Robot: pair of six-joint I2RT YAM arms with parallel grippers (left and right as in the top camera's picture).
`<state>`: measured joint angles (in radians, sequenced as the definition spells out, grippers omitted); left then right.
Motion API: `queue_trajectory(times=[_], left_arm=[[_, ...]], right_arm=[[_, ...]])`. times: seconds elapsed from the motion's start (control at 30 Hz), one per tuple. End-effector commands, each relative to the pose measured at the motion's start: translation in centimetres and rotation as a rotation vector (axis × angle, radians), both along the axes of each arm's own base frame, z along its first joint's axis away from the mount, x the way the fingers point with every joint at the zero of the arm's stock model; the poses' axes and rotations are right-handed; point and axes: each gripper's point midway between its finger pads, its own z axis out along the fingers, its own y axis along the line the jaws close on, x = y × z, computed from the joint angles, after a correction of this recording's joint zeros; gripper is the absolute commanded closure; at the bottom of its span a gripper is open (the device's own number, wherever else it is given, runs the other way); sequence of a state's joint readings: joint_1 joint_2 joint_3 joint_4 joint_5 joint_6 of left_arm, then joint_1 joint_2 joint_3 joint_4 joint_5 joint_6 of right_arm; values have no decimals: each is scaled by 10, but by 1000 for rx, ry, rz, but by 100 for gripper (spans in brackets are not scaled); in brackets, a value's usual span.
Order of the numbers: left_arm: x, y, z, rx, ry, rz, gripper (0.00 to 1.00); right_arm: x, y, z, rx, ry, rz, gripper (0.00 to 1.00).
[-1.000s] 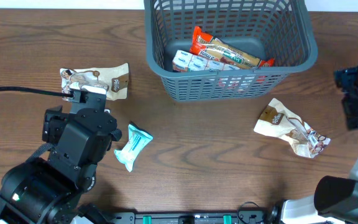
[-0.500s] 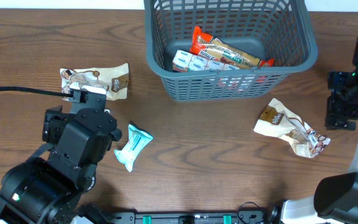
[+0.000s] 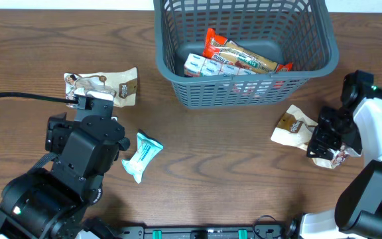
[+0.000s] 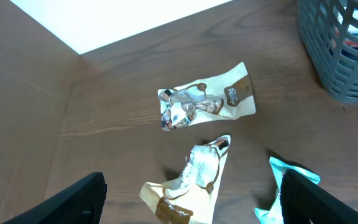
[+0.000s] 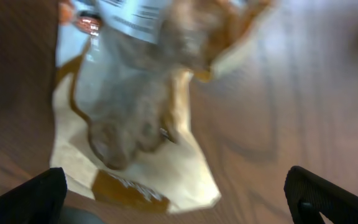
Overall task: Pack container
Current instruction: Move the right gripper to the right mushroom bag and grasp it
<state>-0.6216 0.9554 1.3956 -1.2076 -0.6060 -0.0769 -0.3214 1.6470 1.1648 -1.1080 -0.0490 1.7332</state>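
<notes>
The cream packet is below, between the open fingers. My right gripper needs to move down onto it next, at the crumpled part (image 3: 308,138) (image 5: 138,137) beside the packet's brown label.
The dark grey-blue container (image 3: 197,89) stands at the back centre and holds an orange-and-gold snack packet and a row of small white boxes (image 3: 241,58); its corner shows in the left wrist view (image 4: 347,56). My left gripper (image 4: 194,205) is open above a cream packet (image 4: 194,180), which my left arm (image 3: 78,159) hides in the overhead view. A second cream packet (image 4: 204,102) (image 3: 101,86) lies beyond it. A teal packet (image 3: 141,156) (image 4: 291,186) lies to its right. My right gripper (image 3: 325,141) (image 5: 179,199) is open and sits low over a crumpled cream packet (image 3: 297,129) (image 5: 135,124). The right wrist view is blurred.
The table is brown wood. A black cable (image 3: 18,97) runs from the left edge to my left arm. The right arm's white base (image 3: 370,206) stands at the front right corner.
My right arm has swung in from the right edge, leftwards and down over the crumpled cream packet. My left arm and all packets have not moved.
</notes>
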Motion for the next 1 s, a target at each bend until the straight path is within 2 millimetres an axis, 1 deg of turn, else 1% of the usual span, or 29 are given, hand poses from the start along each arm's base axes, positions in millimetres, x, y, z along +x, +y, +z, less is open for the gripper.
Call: queue_trajectory(times=[0.0,0.07,0.13,0.23,0.37,0.73,0.97], left_arm=[[0,4,5,5,-13,10,22],[0,4,5,5,-13,10,22],[0,4,5,5,-13,10,21],[0,4,5,5,-13,10,22],[0,4,5,5,-13,10,21],[0,4,5,5,-13,10,22],[0,4,5,5,-13,10,22]], right_arm=[[1,-18,-2,-114,-1,107,1],[1,-27,-1,-164,6,146,1],[-1,-32,-1,-189,21,153,1],[-5,-35,-3,-209,37,157,1],[-11,-33,-9,-202,54,147,1],[-16,-31,-43,-213,23,145,1],[-22,-23,-64,-188,2,144,1]])
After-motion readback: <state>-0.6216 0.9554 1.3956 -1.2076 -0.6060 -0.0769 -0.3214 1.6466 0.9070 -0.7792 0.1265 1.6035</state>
